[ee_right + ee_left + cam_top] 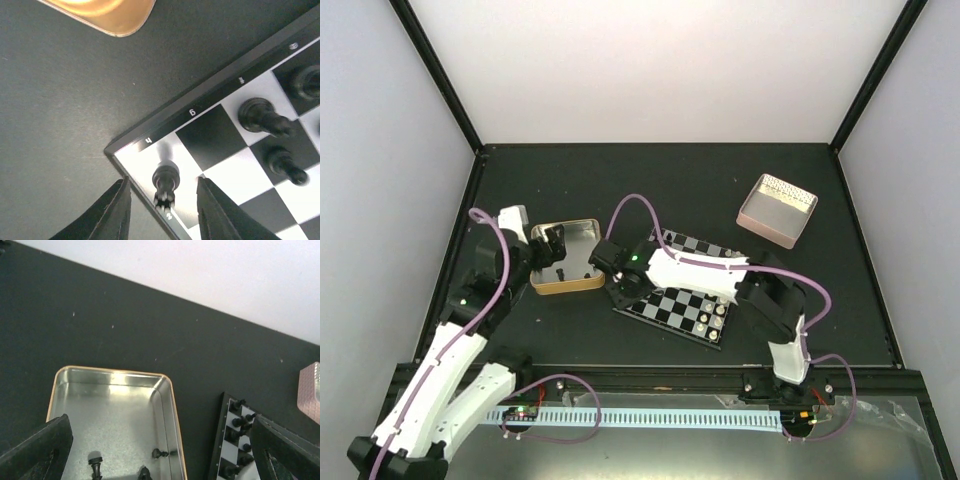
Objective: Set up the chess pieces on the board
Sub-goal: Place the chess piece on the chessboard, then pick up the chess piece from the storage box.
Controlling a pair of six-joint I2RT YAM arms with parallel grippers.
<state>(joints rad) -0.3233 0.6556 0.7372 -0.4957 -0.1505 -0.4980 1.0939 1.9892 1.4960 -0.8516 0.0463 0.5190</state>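
Observation:
My left gripper should tilt down and go open into the gold-rimmed tin (pixel 582 230), next to the tin's side away from the board, because black pieces are still inside.
The checkered board (pixel 672 300) lies at table centre. My right gripper (pixel 620 278) hovers over its left corner, jaws open. In the right wrist view the right gripper (pixel 162 192) straddles a black rook (pixel 166 181) standing on the pale corner square of the board (pixel 210 135), fingers clear of it on both sides. Other black pieces (pixel 262 117) stand on nearby squares. My left gripper (pixel 548 245) is open and empty over the gold-rimmed tin (pixel 582 230). In the left wrist view the left gripper (pixel 160 460) sits above loose black pieces (pixel 159 454) in the tin (pixel 115 372).
A pink box (pixel 777 208) stands at the back right. A few small cream pieces (pixel 705 320) sit at the board's near right edge. The board's far edge with several black pieces (pixel 235 422) shows right of the tin.

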